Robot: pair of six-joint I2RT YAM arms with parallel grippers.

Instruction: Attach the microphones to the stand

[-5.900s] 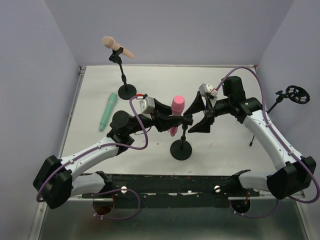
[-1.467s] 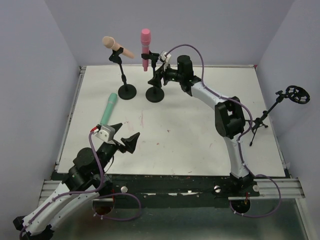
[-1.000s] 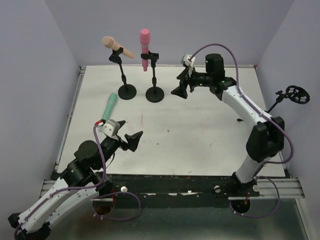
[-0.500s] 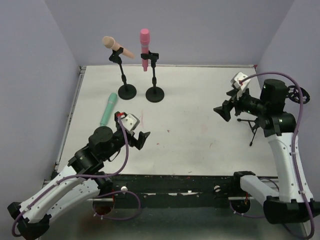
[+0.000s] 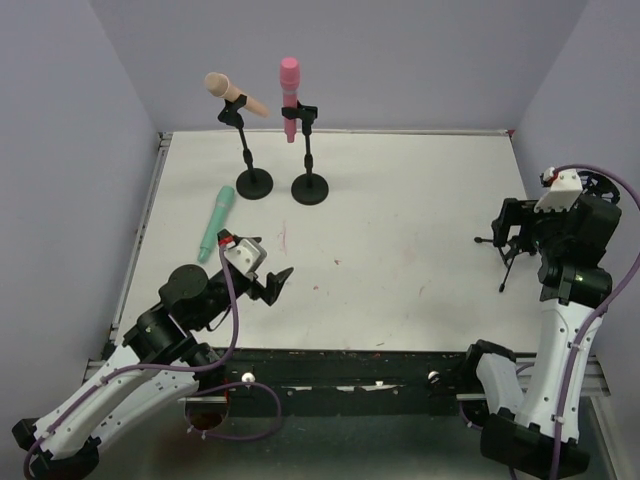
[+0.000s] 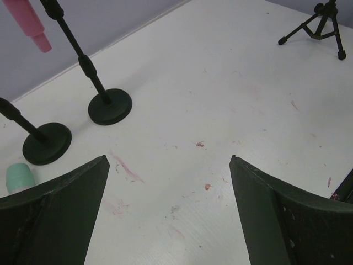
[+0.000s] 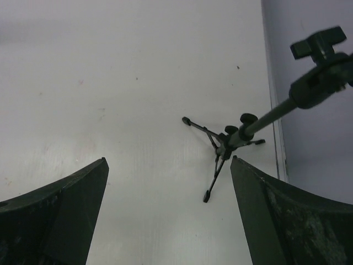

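Observation:
The slanted rod [image 7: 272, 117] stands outside the finger gap of my right gripper, so I will move the gripper down open and shift it toward the right in its wrist view onto the rod.
The peach-tan microphone [image 5: 232, 93] sits tilted in the clip of the back-left stand [image 5: 254, 184]. Beside it the pink microphone [image 5: 290, 95] stands upright in a second stand [image 5: 310, 189]; its lower end [image 6: 27, 22] shows in the left wrist view. On the table at the left lies the mint green microphone [image 5: 216, 222], whose head [image 6: 19, 176] shows near my left finger. My left gripper [image 5: 272, 284] [image 6: 168, 160] hangs open over bare table. My right gripper [image 5: 512, 228] [image 7: 168, 161] is open above a tripod stand [image 7: 226, 144] and holds nothing.
The tripod stand [image 5: 503, 270] at the right edge carries a round clip [image 5: 590, 188] on a slanted rod, partly hidden by my right arm. Lilac walls enclose the white table [image 5: 400, 200] on three sides. Faint pink marks dot the surface.
My right arm has swung from beside the pink microphone's stand to the right side, over the tripod stand. My left gripper has shifted away from the table's middle.

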